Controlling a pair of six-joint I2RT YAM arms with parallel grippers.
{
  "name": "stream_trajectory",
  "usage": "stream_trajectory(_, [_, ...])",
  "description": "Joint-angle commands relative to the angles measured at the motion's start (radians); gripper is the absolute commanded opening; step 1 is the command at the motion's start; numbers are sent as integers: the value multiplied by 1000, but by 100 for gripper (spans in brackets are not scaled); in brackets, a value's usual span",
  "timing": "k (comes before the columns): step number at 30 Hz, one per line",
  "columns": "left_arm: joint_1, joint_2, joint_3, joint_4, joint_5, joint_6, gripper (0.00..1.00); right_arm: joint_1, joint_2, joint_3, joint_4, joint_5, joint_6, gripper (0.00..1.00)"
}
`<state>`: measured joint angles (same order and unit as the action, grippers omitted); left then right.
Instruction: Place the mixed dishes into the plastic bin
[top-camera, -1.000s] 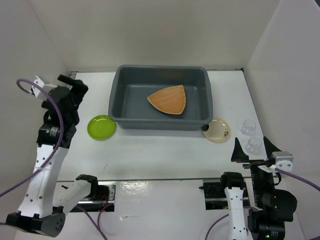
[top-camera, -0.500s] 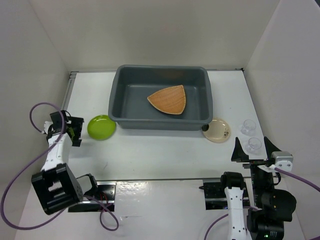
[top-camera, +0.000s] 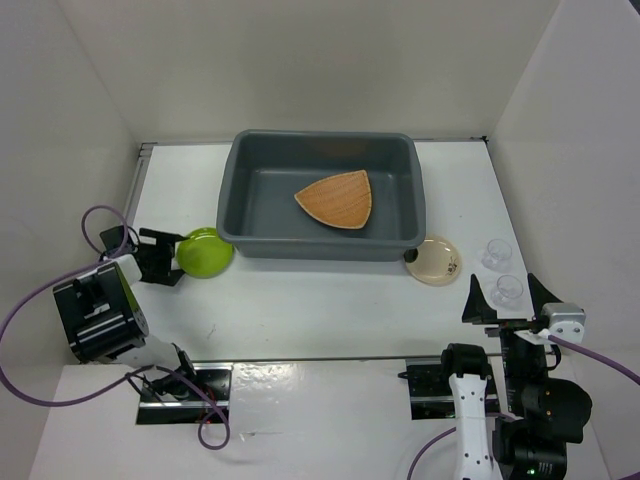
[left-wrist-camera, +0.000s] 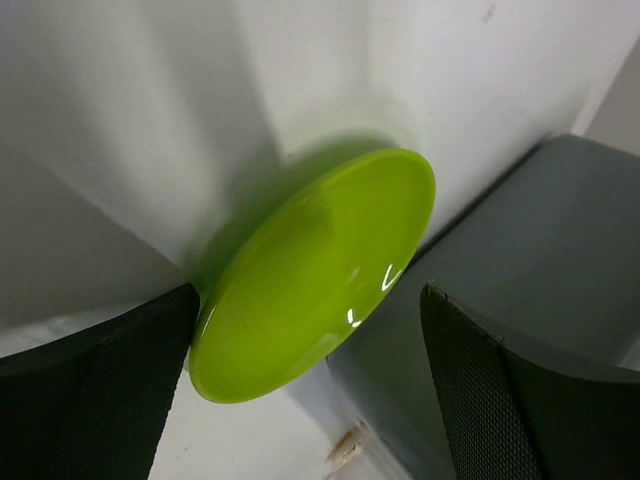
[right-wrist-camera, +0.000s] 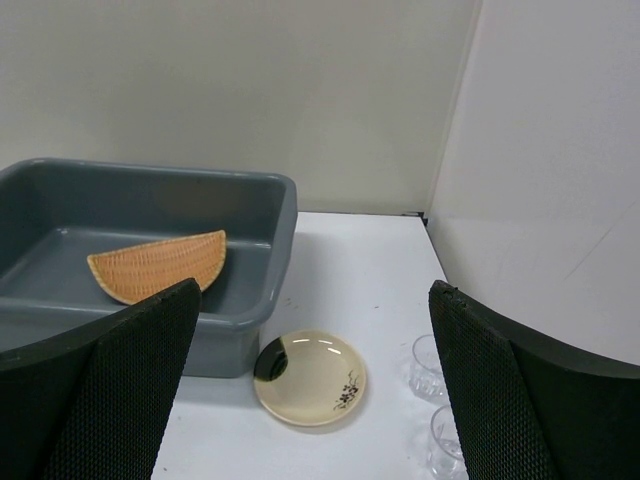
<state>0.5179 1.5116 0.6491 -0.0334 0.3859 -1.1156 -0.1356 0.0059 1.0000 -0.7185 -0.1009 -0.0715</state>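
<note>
The left gripper will stay low next, ease toward the lime-green plate and close on the plate's rim nearest the fingers, because that rim already lies between them.
The dark grey plastic bin stands at the middle back with the tan wooden plate lying inside it. The lime-green plate lies on the table by the bin's front left corner. My left gripper is open, low at the plate's left edge. In the left wrist view the green plate fills the space ahead of the open left gripper, its rim close to one finger. The cream plate and two clear cups stand at the right. My right gripper is open and empty, near the cups.
In the right wrist view the bin holds the wooden plate, with the cream plate and the cups in front. The bin wall stands right beside the green plate. White walls enclose the table on three sides.
My left arm has swung down from high at the far left to table level, bringing its open gripper up to the green plate. The right arm and the dishes have not moved.
</note>
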Motion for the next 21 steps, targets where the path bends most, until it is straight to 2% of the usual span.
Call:
stream_trajectory(1, [2,111,-48,40,16,102,99,-9,-76,2,33,-5,2,99])
stream_trajectory(7, [11,168,-57,69,56,120,99,-18,-76,2,33,-5,2,99])
stream_trajectory(9, [11,157,-57,69,56,129,95,-18,-76,2,33,-5,2,99])
stream_trajectory(11, [11,147,-57,78,56,138,88,-18,-76,2,33,-5,2,99])
stream_trajectory(12, [11,147,-57,78,56,138,80,-18,-76,2,33,-5,2,99])
stream_trajectory(16, [11,147,-66,96,77,163,64,-18,-76,2,33,-5,2,99])
stream_trajectory(19, [11,147,-66,96,77,184,60,-18,-76,2,33,-5,2,99])
stream_trajectory(21, [11,147,-66,87,77,194,48,-18,-76,2,33,-5,2,99])
